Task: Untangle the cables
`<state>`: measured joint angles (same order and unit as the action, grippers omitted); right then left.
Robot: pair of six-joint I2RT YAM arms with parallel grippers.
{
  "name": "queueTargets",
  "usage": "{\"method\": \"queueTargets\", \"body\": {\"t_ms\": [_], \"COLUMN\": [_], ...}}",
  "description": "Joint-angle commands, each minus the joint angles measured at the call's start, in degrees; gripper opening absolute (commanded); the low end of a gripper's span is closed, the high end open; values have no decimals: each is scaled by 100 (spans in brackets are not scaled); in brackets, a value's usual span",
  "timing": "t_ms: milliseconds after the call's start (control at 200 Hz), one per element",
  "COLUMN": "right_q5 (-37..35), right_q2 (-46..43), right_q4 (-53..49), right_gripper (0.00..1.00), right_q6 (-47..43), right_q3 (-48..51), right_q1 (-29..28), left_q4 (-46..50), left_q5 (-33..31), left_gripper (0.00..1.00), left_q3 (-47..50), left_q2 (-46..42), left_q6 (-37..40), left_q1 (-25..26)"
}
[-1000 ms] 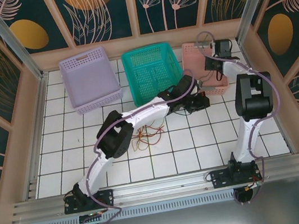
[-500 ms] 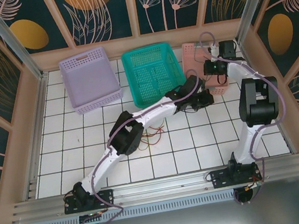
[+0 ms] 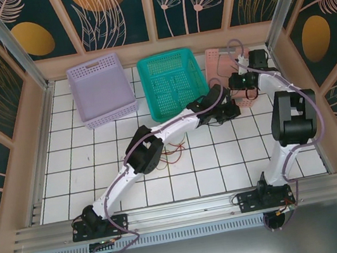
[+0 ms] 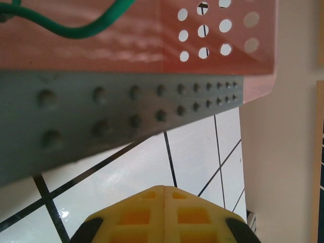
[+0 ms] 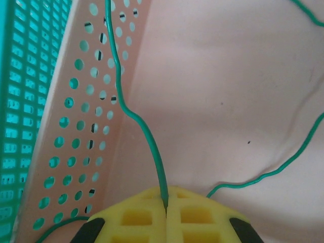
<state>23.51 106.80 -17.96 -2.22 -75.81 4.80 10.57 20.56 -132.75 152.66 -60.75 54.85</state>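
Note:
The open part of the pink basket's bottom beside my right gripper has room. My right gripper will next move over it, away from the teal basket, and let go of the green cable inside.
A green cable (image 5: 137,119) runs up from my right gripper (image 5: 166,198), which is shut on it inside the pink basket (image 5: 212,86). From above, the right gripper (image 3: 237,83) hangs over that pink basket (image 3: 213,59). My left gripper (image 4: 164,189) is shut with nothing between its yellow fingertips, low over the white tiles just outside the basket's wall (image 4: 136,111). A green cable (image 4: 66,31) shows over the rim of that wall, inside the basket. In the top view the left gripper (image 3: 231,111) sits at the basket's near-left corner. A tangle of red, yellow and dark cables (image 3: 170,152) lies on the floor under the left arm.
A teal basket (image 3: 164,57) stands left of the pink one, its mesh wall (image 5: 25,76) close beside the right gripper. A lilac basket (image 3: 91,65) sits at the back left. The enclosure's right wall (image 4: 283,126) is near the right gripper.
The left arm has stretched further right, bringing its gripper up to the pink basket. The right gripper has shifted slightly to the front over the basket, still holding the green cable.

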Motion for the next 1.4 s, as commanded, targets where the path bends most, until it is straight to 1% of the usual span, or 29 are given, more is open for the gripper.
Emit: {"method": "queueTargets", "body": {"t_ms": [0, 190, 295, 480, 646, 776, 856, 986, 1091, 1211, 1306, 1391], "right_q5": [359, 436, 376, 80, -22, -77, -122, -214, -298, -256, -405, -641], "right_q2": [398, 1043, 1454, 1844, 2053, 2189, 2238, 2421, 2533, 2521, 2404, 2180], "right_q4": [-542, -1044, -1351, -1658, -1847, -1963, -1976, -2063, -2107, -2050, -2005, -1915], "right_gripper": [0, 0, 0, 0, 0, 9, 17, 27, 31, 34, 37, 39], "right_q6": [159, 213, 256, 336, 210, 116, 99, 99, 108, 181, 202, 264], "right_q3": [-388, -1237, -1786, -2421, -2734, -3013, -3181, -3576, -3805, -3915, -3951, -3915], "right_q1": [108, 237, 324, 508, 664, 790, 845, 911, 946, 934, 800, 660], "left_q4": [33, 78, 84, 84, 16, -61, -31, 108, 180, 313, 437, 679], "left_q5": [63, 1, -89, -244, -336, -471, -579, -791, -891, -986, -1103, -1241], "left_gripper": [4, 4, 8, 11, 15, 17, 18, 25, 26, 27, 30, 36], "left_q3": [-243, -155, 27, 659, 1295, 1867, 2139, 2578, 2987, 3378, 3656, 3941], "left_q2": [12, -297, -654, -1573, -2384, -2984, -3286, -3778, -4184, -4562, -4851, -5115], "left_q6": [-42, -14, -29, 10, 18, -29, -7, 2, 37, 98, 108, 51], "left_q1": [-28, -30, -33, -63, -202, -386, -499, -700, -857, -993, -1099, -1239]}}
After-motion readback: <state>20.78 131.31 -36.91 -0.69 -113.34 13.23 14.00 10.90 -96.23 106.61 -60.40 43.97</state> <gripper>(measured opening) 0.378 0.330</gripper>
